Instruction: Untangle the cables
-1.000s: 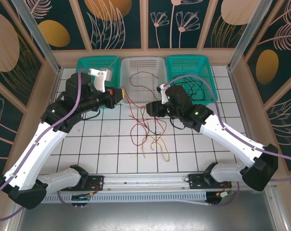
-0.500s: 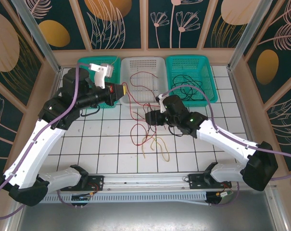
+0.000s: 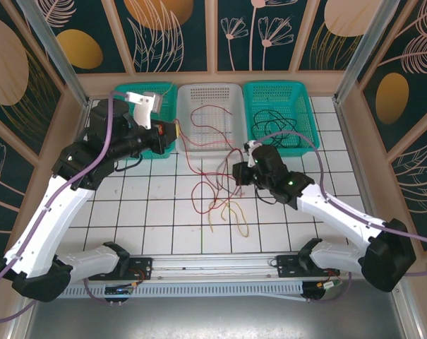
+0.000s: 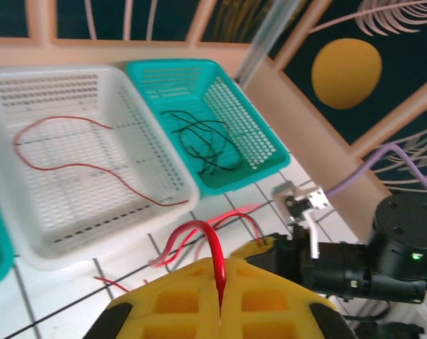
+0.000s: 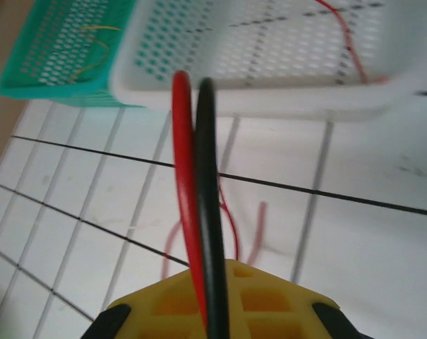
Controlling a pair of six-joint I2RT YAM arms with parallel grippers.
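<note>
I should next pull the red cable outward off the tangle with my left gripper, then down to release it, since the white basket is outward and below that gripper.
A tangle of red, black and pale yellow cables (image 3: 217,194) lies on the white tiled table. My left gripper (image 3: 176,134) hangs in front of the white basket (image 3: 209,86), shut on a red cable (image 4: 217,254) that arches up out of the closed yellow fingers (image 4: 178,304). My right gripper (image 3: 236,171) is over the right side of the tangle. Its jaws are shut on a red cable (image 5: 183,176) and a black cable (image 5: 207,176) lying side by side. Another red strand (image 4: 58,166) runs through the white basket.
Three baskets line the back edge: a left teal one (image 3: 125,95) holding a yellow wire (image 5: 93,49), the white one, and a right teal one (image 3: 301,88) holding black wire (image 4: 199,141). Wooden walls close in both sides. The right arm (image 4: 368,261) is close to the left gripper.
The right gripper was open and has shut on the red and black strands, shifting slightly right. The left gripper rose a little with its red cable.
</note>
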